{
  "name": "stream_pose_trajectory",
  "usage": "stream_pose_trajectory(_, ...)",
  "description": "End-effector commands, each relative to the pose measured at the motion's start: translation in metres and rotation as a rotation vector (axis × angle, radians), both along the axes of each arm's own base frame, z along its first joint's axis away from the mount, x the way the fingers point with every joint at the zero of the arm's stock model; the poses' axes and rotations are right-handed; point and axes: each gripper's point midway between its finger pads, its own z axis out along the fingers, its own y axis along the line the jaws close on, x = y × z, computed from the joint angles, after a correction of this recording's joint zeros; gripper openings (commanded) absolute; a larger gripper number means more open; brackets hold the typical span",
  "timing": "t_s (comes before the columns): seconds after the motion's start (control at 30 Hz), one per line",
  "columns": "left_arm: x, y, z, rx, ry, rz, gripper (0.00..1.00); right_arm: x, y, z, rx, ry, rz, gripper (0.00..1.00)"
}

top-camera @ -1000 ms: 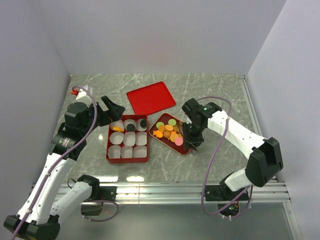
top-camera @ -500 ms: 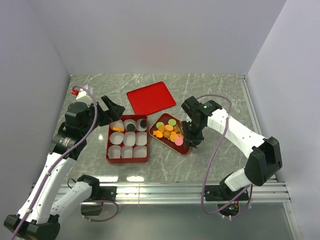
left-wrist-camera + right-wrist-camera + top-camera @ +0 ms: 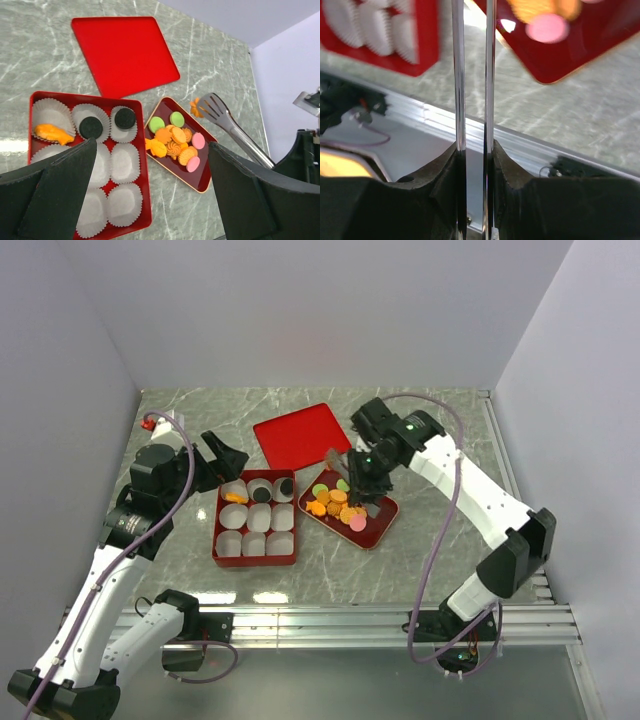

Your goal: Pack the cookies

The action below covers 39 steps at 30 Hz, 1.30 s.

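An empty cup beside the orange cookie (image 3: 233, 516) lies below and left of my gripper in the top view, so next my right gripper should lower the tongs there and release.
The cookies (image 3: 338, 504) lie heaped on a dark red tray (image 3: 386, 523); they also show in the left wrist view (image 3: 176, 142). My right gripper (image 3: 364, 478) is shut on metal tongs (image 3: 458, 75). In the left wrist view the tongs (image 3: 222, 116) pinch an orange flower cookie (image 3: 195, 107) above the tray's far edge. A red box (image 3: 217, 531) of white paper cups holds an orange cookie (image 3: 52, 134) and two black ones (image 3: 91, 127). My left gripper (image 3: 222, 454) is open and empty, above the box's far left corner.
A flat red lid (image 3: 301, 434) lies behind the box and tray. Grey walls close the table on three sides. An aluminium rail (image 3: 330, 620) runs along the near edge.
My right arm has swung the tongs up and left, from the tray's right edge to above its far side. The left arm has not moved.
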Motion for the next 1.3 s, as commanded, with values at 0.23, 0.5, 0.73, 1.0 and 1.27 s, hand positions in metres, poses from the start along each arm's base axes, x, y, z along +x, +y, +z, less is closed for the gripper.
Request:
stream_pose_trajectory(0.23, -0.001, 0.014, 0.018, 0.009, -0.041, 0.075, 1.0, -0.017, 0.113, 0.032, 0.154, -0.008, 0.292, 0.22)
stream_pose_trajectory(0.5, -0.005, 0.011, 0.02, 0.008, -0.055, 0.048, 0.99, -0.045, 0.162, 0.007, 0.148, 0.057, 0.455, 0.21)
stream_pose_trajectory(0.73, -0.006, 0.011, 0.021, 0.008, -0.059, 0.042, 0.99, -0.057, 0.183, -0.02, 0.128, 0.11, 0.508, 0.21)
stream_pose_trajectory(1.0, -0.005, 0.009, 0.021, 0.007, -0.059, 0.034, 0.99, -0.049, 0.196, -0.038, 0.107, 0.125, 0.499, 0.21)
stream_pose_trajectory(1.27, -0.007, 0.01, 0.02, 0.011, -0.059, 0.036, 0.99, -0.044, 0.2, -0.055, 0.075, 0.132, 0.493, 0.22)
